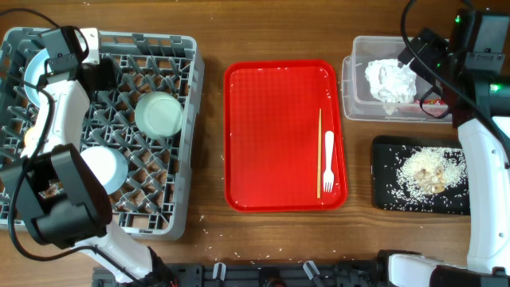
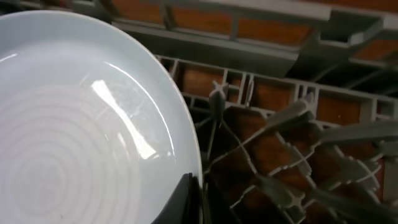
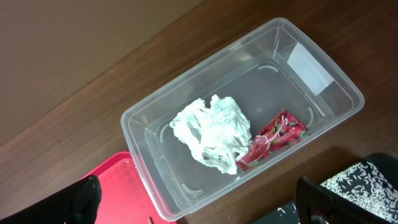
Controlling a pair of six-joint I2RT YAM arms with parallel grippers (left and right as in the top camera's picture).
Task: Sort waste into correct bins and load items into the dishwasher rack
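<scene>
I should next swing my left gripper over to the pegs beside the far teal bowl and let go of the plate, because those pegs are to its right in the overhead view.
My left gripper is shut on the rim of the white plate, which is nearly flat in the far left corner of the grey dishwasher rack. In the overhead view the plate shows beside my left arm. A teal bowl and a white bowl sit in the rack. My right gripper is open and empty above the clear tub, which holds the white napkin and the red wrapper. The white fork and the wooden stick lie on the red tray.
The black tray at the right front holds rice scraps. The clear tub stands behind it. Loose rice grains lie on the wooden table near the front edge. Upright rack pegs stand close to the plate.
</scene>
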